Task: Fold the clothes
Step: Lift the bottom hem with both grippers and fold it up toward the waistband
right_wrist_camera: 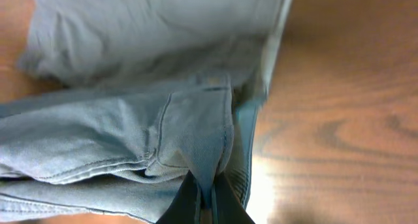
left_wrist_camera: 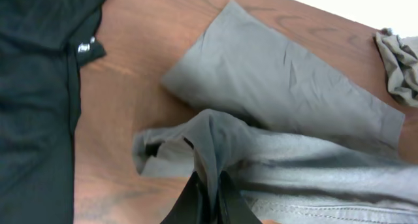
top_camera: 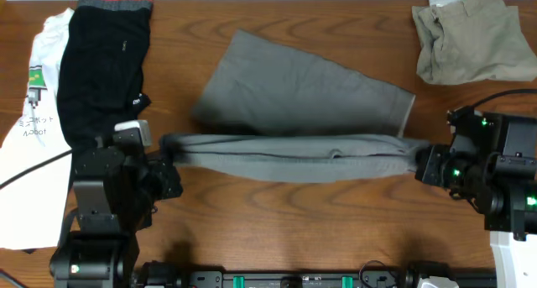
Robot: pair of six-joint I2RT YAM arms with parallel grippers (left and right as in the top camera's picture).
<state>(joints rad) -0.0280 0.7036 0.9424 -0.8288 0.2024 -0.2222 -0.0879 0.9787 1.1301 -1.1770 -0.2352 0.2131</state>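
The shorts' far corner [top_camera: 241, 39] lies outward, so the robot's left gripper will next carry the hem [top_camera: 294, 156] outward and down over the flat half of the shorts and let go of it there.
Grey shorts [top_camera: 302, 112] lie in the middle of the table, their near edge pulled into a long bunched band [top_camera: 294, 156] stretched between my two grippers. My left gripper [top_camera: 170, 152] is shut on the band's left end; in the left wrist view the grey cloth [left_wrist_camera: 274, 106] rises into the left gripper [left_wrist_camera: 210, 188]. My right gripper [top_camera: 422, 160] is shut on the right end, and the right wrist view shows a fold of the shorts [right_wrist_camera: 163, 119] pinched in the right gripper [right_wrist_camera: 207, 191]. The far half of the shorts lies flat.
Long black trousers [top_camera: 105, 61] with a red-grey waistband lie at the left, partly on a white printed T-shirt [top_camera: 33, 154]. Khaki-beige shorts [top_camera: 470, 40] sit folded at the back right. The left arm's base [top_camera: 96, 229] and the right arm's base [top_camera: 512, 196] stand at the front.
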